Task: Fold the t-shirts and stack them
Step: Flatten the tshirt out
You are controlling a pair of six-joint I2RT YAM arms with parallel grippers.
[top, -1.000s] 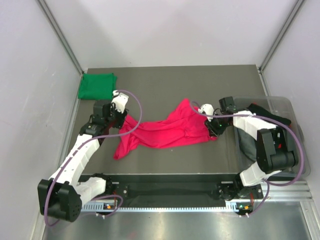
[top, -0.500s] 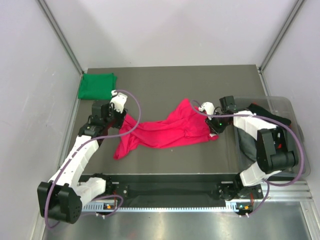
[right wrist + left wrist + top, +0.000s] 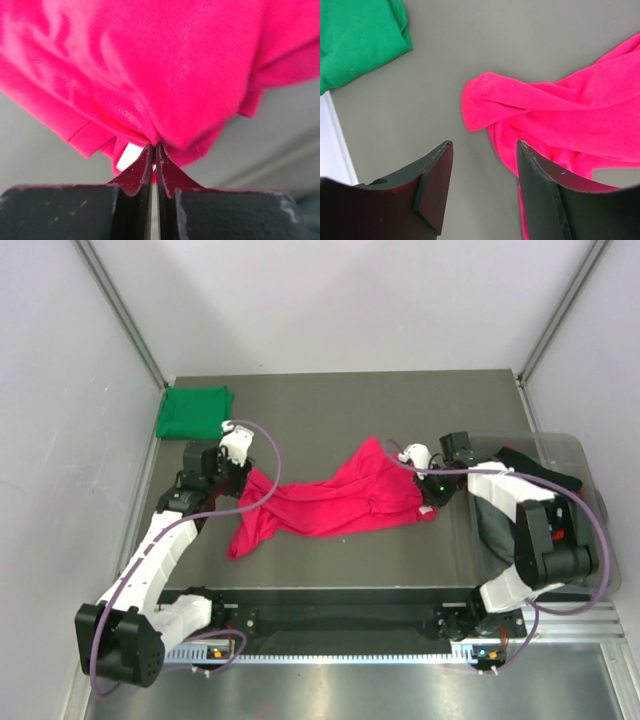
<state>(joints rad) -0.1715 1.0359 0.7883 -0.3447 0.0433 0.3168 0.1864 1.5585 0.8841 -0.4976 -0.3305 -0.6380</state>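
Observation:
The crimson-pink shirt's tip [image 3: 253, 481] [image 3: 474, 122] nearest the green t-shirt is a corner that sticks out onto bare table. My left gripper will lower its open fingers around it.
The crimson-pink t-shirt [image 3: 325, 500] lies crumpled and stretched across the middle of the table. It also shows in the left wrist view [image 3: 555, 110] and fills the right wrist view [image 3: 150, 65]. My right gripper [image 3: 428, 498] is shut on the shirt's right edge [image 3: 154, 146], with the small white label [image 3: 129, 156] just beside the fingers. My left gripper [image 3: 240, 472] is open above the table beside the shirt's left end [image 3: 482, 146], holding nothing. The emerald green t-shirt [image 3: 194, 411] lies folded at the far left corner and shows in the left wrist view [image 3: 355, 37].
A clear plastic bin [image 3: 560, 500] holding dark cloth stands at the table's right edge, under the right arm. Grey walls close in the table on the left, back and right. A white strip [image 3: 337, 140] edges the table at the left.
The right gripper has barely moved, and the shirt lies as it did before. The left gripper has not moved.

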